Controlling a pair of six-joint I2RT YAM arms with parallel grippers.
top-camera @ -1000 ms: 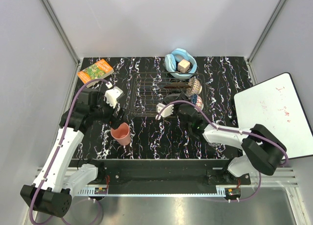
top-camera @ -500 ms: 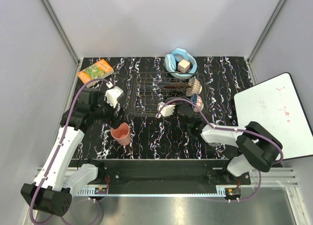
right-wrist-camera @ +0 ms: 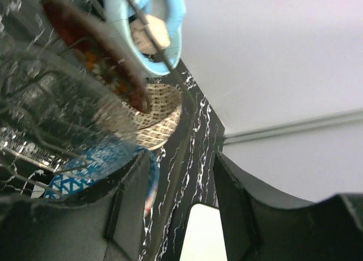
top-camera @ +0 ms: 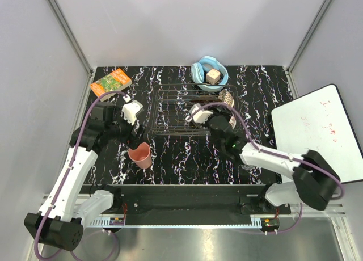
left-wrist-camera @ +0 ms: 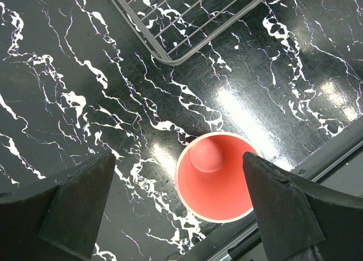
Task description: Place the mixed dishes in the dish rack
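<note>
The robot's left gripper will go down onto the pink cup's rim point(top-camera: 130, 150) point(left-wrist-camera: 178, 171), with one finger in the cup's opening and the other outside the cup's side, since the cup is standing upright.
The pink cup point(left-wrist-camera: 214, 184) stands upright on the black marbled table near the front edge, also seen from above point(top-camera: 140, 154). My left gripper point(left-wrist-camera: 178, 170) hangs open over it, one finger on each side point(top-camera: 135, 138). The wire dish rack point(top-camera: 170, 109) lies mid-table. At its right end my right gripper point(top-camera: 222, 123) is open with nothing between its fingers point(right-wrist-camera: 181, 210). Close to its left finger point(right-wrist-camera: 133, 210) are the blue patterned bowl point(right-wrist-camera: 93, 159), the clear glass bowl point(right-wrist-camera: 51, 110) and the red floral plate point(right-wrist-camera: 96, 57), all in the rack.
A light-blue bowl point(top-camera: 209, 74) with a tan cube sits behind the rack. A woven-patterned bowl point(top-camera: 226, 97) is at the rack's right end. An orange-green book point(top-camera: 110, 81) lies far left, and a whiteboard point(top-camera: 320, 130) lies at the right edge.
My right gripper has gone from shut to open and its wrist has shifted toward the rack's far right end. The left arm and the pink cup have not moved.
</note>
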